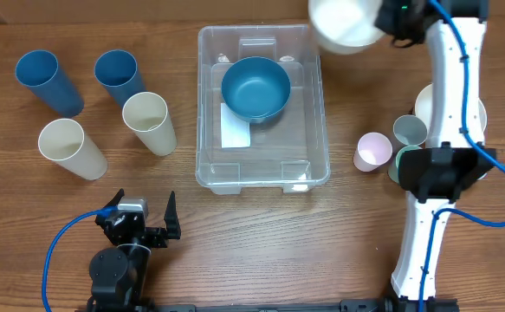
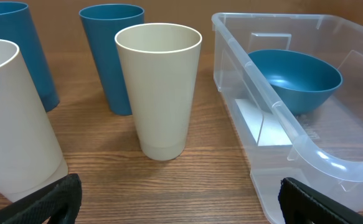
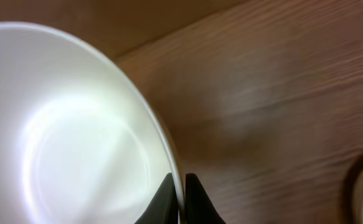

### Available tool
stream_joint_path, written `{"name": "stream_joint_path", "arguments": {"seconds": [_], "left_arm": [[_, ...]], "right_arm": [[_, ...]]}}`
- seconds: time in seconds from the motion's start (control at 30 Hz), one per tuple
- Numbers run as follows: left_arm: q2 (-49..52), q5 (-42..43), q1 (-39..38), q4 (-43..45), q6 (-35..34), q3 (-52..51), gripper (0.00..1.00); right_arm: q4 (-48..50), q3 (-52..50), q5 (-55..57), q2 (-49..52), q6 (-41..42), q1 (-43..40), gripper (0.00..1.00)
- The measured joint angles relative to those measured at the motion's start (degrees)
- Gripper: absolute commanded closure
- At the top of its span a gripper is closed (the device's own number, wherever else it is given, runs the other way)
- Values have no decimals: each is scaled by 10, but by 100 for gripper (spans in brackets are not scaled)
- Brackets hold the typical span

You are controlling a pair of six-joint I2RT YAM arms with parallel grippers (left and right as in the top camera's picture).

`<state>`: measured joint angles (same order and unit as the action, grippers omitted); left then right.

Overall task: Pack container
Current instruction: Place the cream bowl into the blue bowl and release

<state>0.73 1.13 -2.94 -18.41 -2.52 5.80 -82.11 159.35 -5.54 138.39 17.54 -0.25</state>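
My right gripper will go left in the overhead view, slightly back, then down over the blue bowl (image 1: 255,87) in the container, as the bowl is open and empty.
The clear plastic container (image 1: 308,130) stands mid-table with a blue bowl (image 1: 255,87) inside and a white label (image 1: 235,130) on its bottom. It also shows in the left wrist view (image 2: 306,152) with the blue bowl (image 2: 296,78). My right gripper (image 1: 389,24) is shut on the rim of a white bowl (image 1: 346,24) and holds it above the table's far side, right of the container. In the right wrist view the fingers (image 3: 180,198) pinch the white bowl's rim (image 3: 75,137). My left gripper (image 1: 148,227) is open and empty near the front edge.
Two blue cups (image 1: 48,81) (image 1: 119,74) and two cream cups (image 1: 70,147) (image 1: 149,122) stand left of the container. A pink cup (image 1: 372,152), a grey-green cup (image 1: 410,132) and another white bowl (image 1: 427,104) sit at the right by my right arm.
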Motion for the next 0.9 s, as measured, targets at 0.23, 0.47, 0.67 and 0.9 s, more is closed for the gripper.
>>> {"name": "stream_joint_path", "arguments": {"seconds": [0.23, 0.47, 0.67, 0.9], "left_arm": [[0, 0, 0, 0, 0, 0, 0], [0, 0, 0, 0, 0, 0, 0], [0, 0, 0, 0, 0, 0, 0], [0, 0, 0, 0, 0, 0, 0]], "right_arm": [[-72, 0, -38, -17, -28, 113, 96], [-37, -75, 5, -25, -41, 169, 96], [47, -205, 7, -26, -41, 187, 96], [87, -224, 11, -26, -41, 187, 61]]}}
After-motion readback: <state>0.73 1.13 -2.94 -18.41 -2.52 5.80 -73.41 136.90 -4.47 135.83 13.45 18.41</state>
